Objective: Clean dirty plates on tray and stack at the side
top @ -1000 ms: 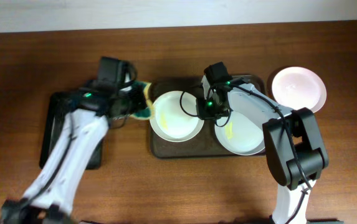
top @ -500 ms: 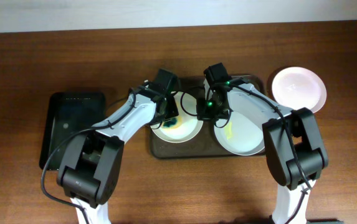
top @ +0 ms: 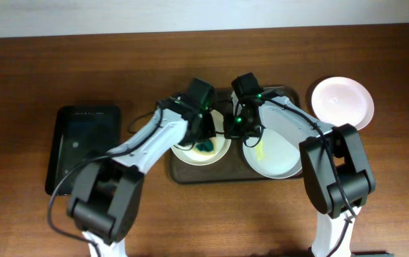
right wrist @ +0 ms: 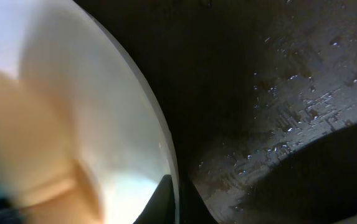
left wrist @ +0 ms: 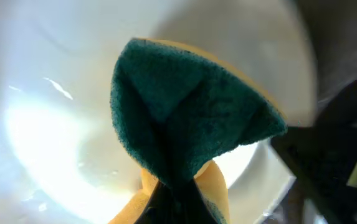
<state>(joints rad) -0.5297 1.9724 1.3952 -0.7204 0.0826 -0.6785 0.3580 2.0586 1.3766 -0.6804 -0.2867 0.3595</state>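
Note:
The third plate [top: 342,103] sits off the tray, so next I should move my right gripper up, then to the right in the overhead view, to release its plate atop it.
Two white plates lie on the dark brown tray [top: 184,171]. The left plate [top: 190,154] has my left gripper [top: 205,141] over it, shut on a green and yellow sponge [left wrist: 190,124] pressed into the plate [left wrist: 53,124]. My right gripper [top: 237,127] is shut on that plate's right rim [right wrist: 166,155], one finger on each side. The right plate [top: 279,153] carries a yellowish smear [top: 263,151]. A pale pink plate [top: 342,101] sits on the table right of the tray.
A smaller black tray [top: 83,146] lies on the wooden table at the left. The wet tray floor [right wrist: 290,81] shows in the right wrist view beside the plate rim.
My left arm has swung from the black tray side to over the left plate, bringing the sponge down onto its middle. The right gripper has stayed on the rim.

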